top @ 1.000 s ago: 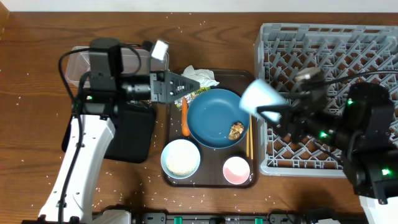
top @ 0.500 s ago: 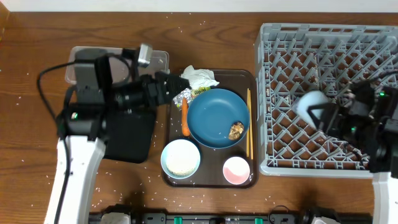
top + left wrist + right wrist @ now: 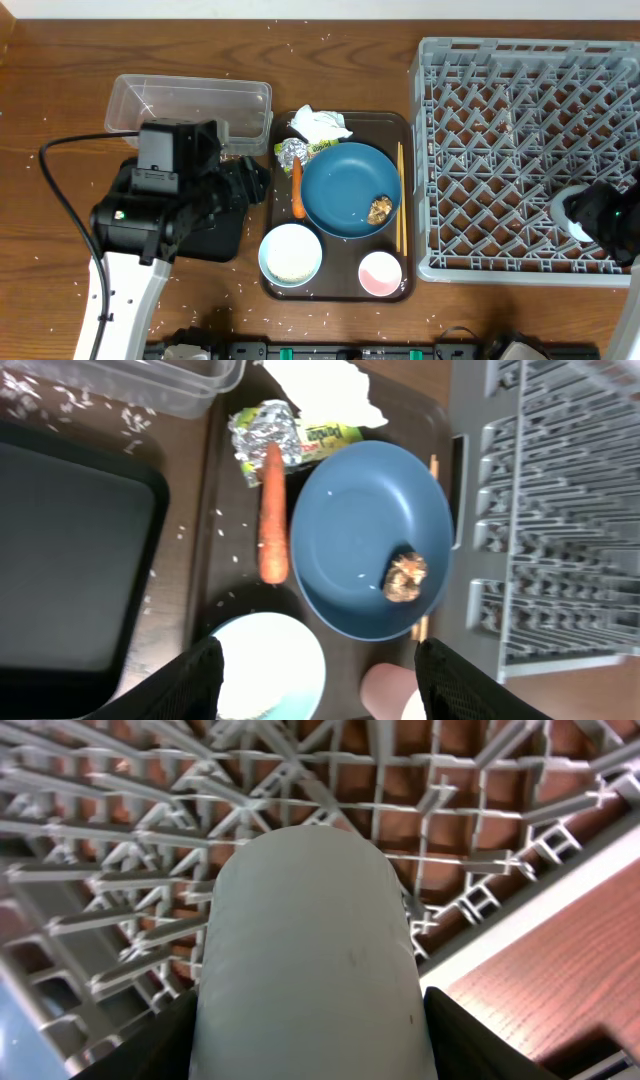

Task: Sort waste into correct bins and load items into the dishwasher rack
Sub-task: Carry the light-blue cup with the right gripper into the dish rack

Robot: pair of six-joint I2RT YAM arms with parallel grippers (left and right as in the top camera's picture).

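My right gripper should next move down slightly and gently among the pegs near the rack's front edge and release the pale small cup, because the slots there are empty.
My right gripper (image 3: 312, 1045) is shut on a pale small cup (image 3: 310, 940), held low over the front right corner of the grey dishwasher rack (image 3: 520, 100); overhead the cup (image 3: 560, 207) shows beside the right gripper (image 3: 590, 215). My left gripper (image 3: 320, 682) is open with nothing in it, above the brown tray's left side. Below it lie the blue plate (image 3: 372, 535) with a brown lump (image 3: 404, 577), the carrot (image 3: 272, 515), foil ball (image 3: 255, 432), wrapper (image 3: 325, 435), tissue (image 3: 320, 380), white bowl (image 3: 291, 254), pink-lined cup (image 3: 380, 272) and chopsticks (image 3: 402, 195).
The clear tub (image 3: 190, 100) stands at the back left, and the black tray (image 3: 215, 235) lies in front of it, mostly under my left arm. A brown serving tray (image 3: 335, 290) carries the dishes. Rice grains are scattered over the wooden table (image 3: 60, 120).
The right gripper carried the cup from above the serving tray to the rack's front right corner. The left arm drew back left over the black tray, and its jaws narrowed a little.
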